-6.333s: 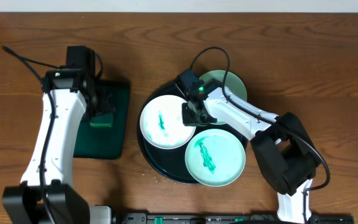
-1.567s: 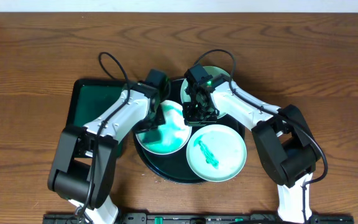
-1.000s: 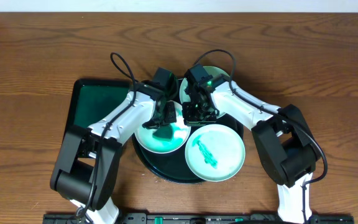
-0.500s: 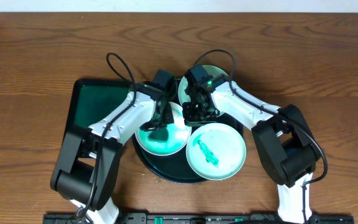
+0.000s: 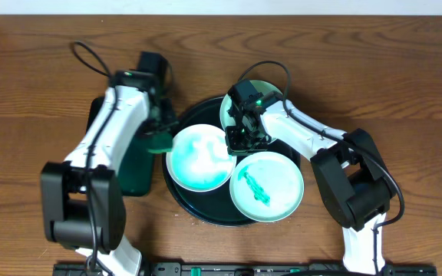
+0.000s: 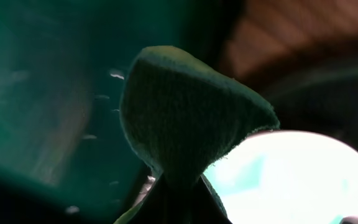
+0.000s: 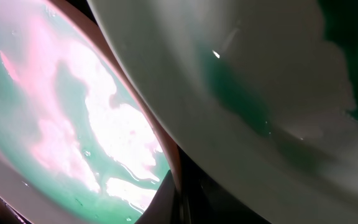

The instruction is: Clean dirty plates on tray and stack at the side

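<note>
The held plate shows only pale wash, so my right gripper will next lift, swing right in the overhead view, lower and release it on the tabletop (image 5: pixel 341 115) beside the tray.
Three plates lie on the round black tray (image 5: pixel 181 198). The left plate (image 5: pixel 198 159) carries a pale teal wash, and my right gripper (image 5: pixel 239 140) is shut on its right rim. In the right wrist view that washed plate (image 7: pixel 55 124) fills the left, its rim running down into my right gripper (image 7: pixel 188 202). The front plate (image 5: pixel 267 188) has a teal smear. The back plate (image 5: pixel 271 101) is pale mint and partly under the right arm. My left gripper (image 5: pixel 159 139) is shut on a dark green sponge (image 6: pixel 185 118) at the tray's left edge, beside the left plate (image 6: pixel 303 177).
A dark green rectangular tray (image 5: pixel 133 170) lies left of the round tray, mostly under the left arm. Both arms reach in from the table's front edge. Brown wooden table (image 5: pixel 405 92) surrounds everything.
My left gripper has swung left with the sponge, off the left plate to the tray's left edge. The right gripper has stayed on the plate's rim.
</note>
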Controlling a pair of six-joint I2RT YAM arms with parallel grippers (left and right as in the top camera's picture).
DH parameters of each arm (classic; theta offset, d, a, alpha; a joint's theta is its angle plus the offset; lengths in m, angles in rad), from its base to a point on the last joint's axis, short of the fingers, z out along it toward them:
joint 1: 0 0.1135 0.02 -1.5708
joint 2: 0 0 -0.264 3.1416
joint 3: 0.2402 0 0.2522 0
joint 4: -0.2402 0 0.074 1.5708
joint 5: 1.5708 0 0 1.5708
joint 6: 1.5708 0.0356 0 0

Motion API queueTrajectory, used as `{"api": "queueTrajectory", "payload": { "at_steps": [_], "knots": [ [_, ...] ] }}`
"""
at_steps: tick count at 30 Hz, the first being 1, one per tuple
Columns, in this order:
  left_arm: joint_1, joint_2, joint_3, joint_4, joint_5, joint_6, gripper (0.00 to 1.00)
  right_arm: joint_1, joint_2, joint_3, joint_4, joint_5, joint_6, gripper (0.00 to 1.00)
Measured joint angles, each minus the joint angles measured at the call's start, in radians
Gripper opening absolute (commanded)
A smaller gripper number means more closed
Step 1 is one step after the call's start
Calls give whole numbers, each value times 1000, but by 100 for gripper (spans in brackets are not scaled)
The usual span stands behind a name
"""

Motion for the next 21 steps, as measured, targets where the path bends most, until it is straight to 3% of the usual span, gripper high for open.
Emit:
{"api": "queueTrajectory", "payload": {
  "at_steps": [12, 18, 21],
  "knots": [
    [196, -137, 60, -79, -54, 63, 7, 7, -24, 50, -8, 22, -73, 1],
    [208, -137, 60, -68, -54, 75, 7, 74, -180, 77, -42, 239, -82, 1],
    [208, -137, 60, -67, -54, 75, 8, 169, -282, 88, -68, 482, -82, 1]
  ]
}}
